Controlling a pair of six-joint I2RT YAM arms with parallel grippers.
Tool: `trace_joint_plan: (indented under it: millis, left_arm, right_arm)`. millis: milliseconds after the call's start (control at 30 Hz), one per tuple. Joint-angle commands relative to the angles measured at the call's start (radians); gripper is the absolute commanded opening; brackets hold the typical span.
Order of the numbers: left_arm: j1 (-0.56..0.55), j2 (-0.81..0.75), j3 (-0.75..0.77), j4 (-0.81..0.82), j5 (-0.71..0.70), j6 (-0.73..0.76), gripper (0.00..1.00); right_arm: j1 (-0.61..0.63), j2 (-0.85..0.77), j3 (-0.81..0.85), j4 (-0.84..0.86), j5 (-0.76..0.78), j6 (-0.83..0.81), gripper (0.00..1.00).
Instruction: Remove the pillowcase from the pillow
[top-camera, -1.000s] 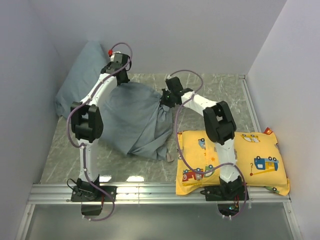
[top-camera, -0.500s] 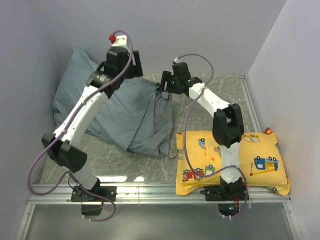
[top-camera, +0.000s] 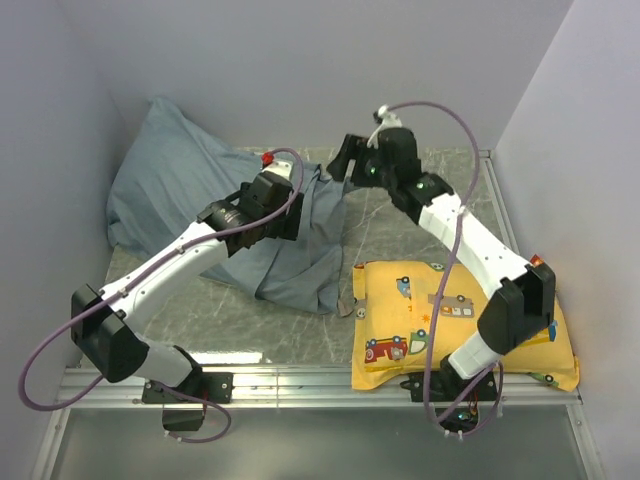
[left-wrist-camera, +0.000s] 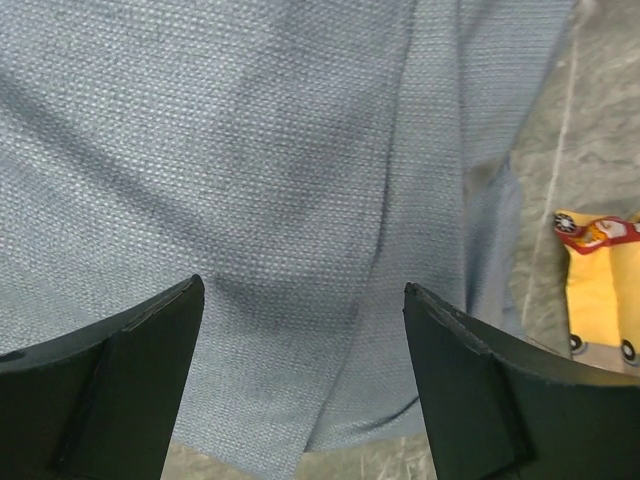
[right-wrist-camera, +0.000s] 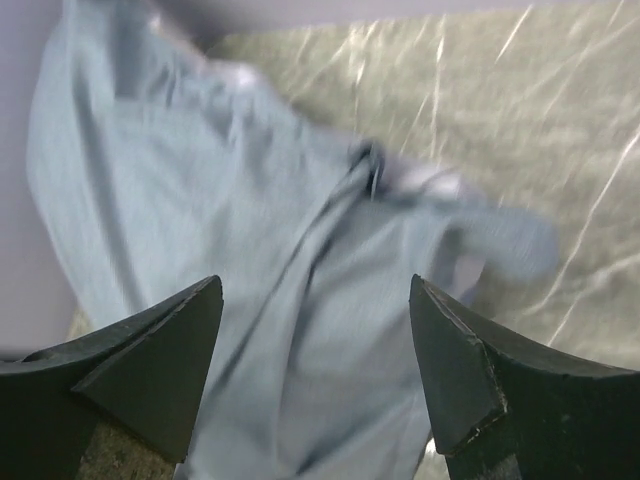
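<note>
The fold of pillowcase lies directly below, so my open left gripper lowers next.
The pillowcase (top-camera: 185, 185) lies slumped as a dusty blue-grey heap at the back left, leaning on the wall, with a flap reaching toward the table's middle. The pillow shows at the front right. My left gripper (top-camera: 296, 212) hovers open over the flap. In the left wrist view its fingers (left-wrist-camera: 140, 350) stand wide apart above the woven fabric (left-wrist-camera: 260, 150), holding nothing. My right gripper (top-camera: 342, 160) hangs open above the heap's right edge. In the right wrist view the cloth (right-wrist-camera: 210, 210) shows blurred below the gripper (right-wrist-camera: 315, 285).
A yellow pillow (top-camera: 400, 310) printed with cartoon vehicles lies at the front right under the right arm; its corner (left-wrist-camera: 600, 285) shows in the left wrist view. Grey walls close in left, back and right. The marble tabletop (top-camera: 398, 231) ends at a metal rail (top-camera: 320, 383).
Both grippers opened and let go of the fabric. The left arm rose and swung from the back wall to over the flap. The right gripper rose and drew back. The cloth settled.
</note>
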Motion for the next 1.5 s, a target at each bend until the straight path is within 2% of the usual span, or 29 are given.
trace_joint_plan:
  millis: [0,67,200,433,533,567,767,867,900,967,1000,1100,1267,1467]
  left_arm:
    - [-0.012,0.006,-0.005,0.033,-0.051,-0.009,0.87]
    - [-0.01,0.034,-0.003,0.028,-0.088,-0.015,0.86]
    - [-0.012,0.069,0.005,0.037,-0.086,-0.022,0.79]
    - [-0.012,0.118,0.017,0.031,-0.098,-0.033,0.63]
    - [-0.01,0.123,0.015,0.027,-0.12,-0.038,0.55]
    - [-0.012,0.124,0.015,0.027,-0.125,-0.041,0.48]
    - [-0.01,0.15,0.058,-0.01,-0.19,-0.053,0.24]
    - [-0.007,0.164,0.095,-0.033,-0.233,-0.05,0.16]
    - [-0.004,0.169,0.103,-0.036,-0.241,-0.05,0.15]
    - [0.013,0.166,0.123,-0.041,-0.253,-0.05,0.11]
    - [0.022,0.16,0.126,-0.036,-0.254,-0.047,0.1]
    - [0.063,0.141,0.143,-0.021,-0.246,-0.039,0.04]
    - [0.155,0.107,0.172,-0.015,-0.25,-0.035,0.0]
    - [0.316,0.046,0.161,0.041,-0.139,-0.041,0.0]
  right_arm:
    - [0.084,-0.046,-0.135,0.068,0.011,0.019,0.82]
    - [0.119,-0.057,-0.201,0.09,0.006,0.026,0.81]
    - [0.182,-0.06,-0.277,0.144,-0.006,0.063,0.79]
    - [0.199,-0.033,-0.318,0.191,-0.026,0.083,0.75]
    - [0.201,-0.005,-0.317,0.217,-0.061,0.091,0.74]
    - [0.202,0.004,-0.314,0.222,-0.072,0.095,0.73]
    - [0.205,0.061,-0.297,0.26,-0.092,0.114,0.7]
    - [0.204,0.083,-0.28,0.237,-0.072,0.1,0.56]
    - [0.204,0.081,-0.28,0.233,-0.067,0.097,0.42]
    - [0.202,0.07,-0.284,0.224,-0.047,0.092,0.27]
    - [0.201,0.066,-0.286,0.21,-0.034,0.088,0.16]
    - [0.188,0.035,-0.3,0.179,0.014,0.073,0.05]
    - [0.126,-0.034,-0.352,0.151,0.06,0.062,0.0]
    - [-0.029,-0.106,-0.43,0.107,0.123,0.06,0.0]
